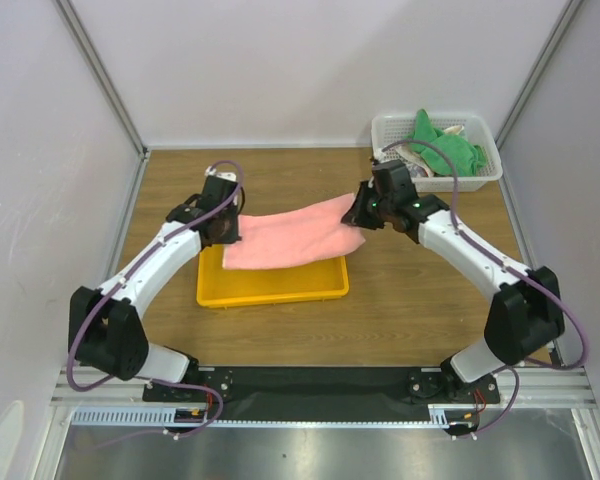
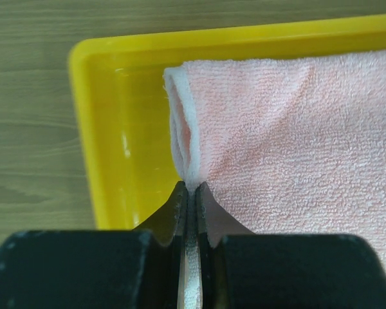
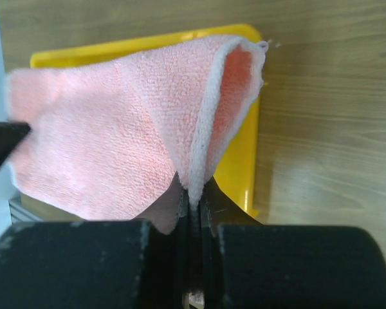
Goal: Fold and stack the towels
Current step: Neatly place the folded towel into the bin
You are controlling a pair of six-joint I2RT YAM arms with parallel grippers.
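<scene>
I need to bring the towel edge from above the yellow tray back down toward the base into the tray's bare end with my left gripper, then release it.
A salmon-pink towel hangs stretched between my two grippers above the yellow tray. My left gripper is shut on the towel's left end, its jaws pinching the white hem. At the right end my right gripper is shut on the other doubled edge. In the left wrist view the pink towel covers much of the yellow tray. The right wrist view shows the pink towel draping down over the tray. A green towel lies in the basket at the back right.
The white lattice basket stands at the back right corner with the green cloth and some white items. The wooden table is bounded by white walls on three sides. Both arm bases sit at the near edge.
</scene>
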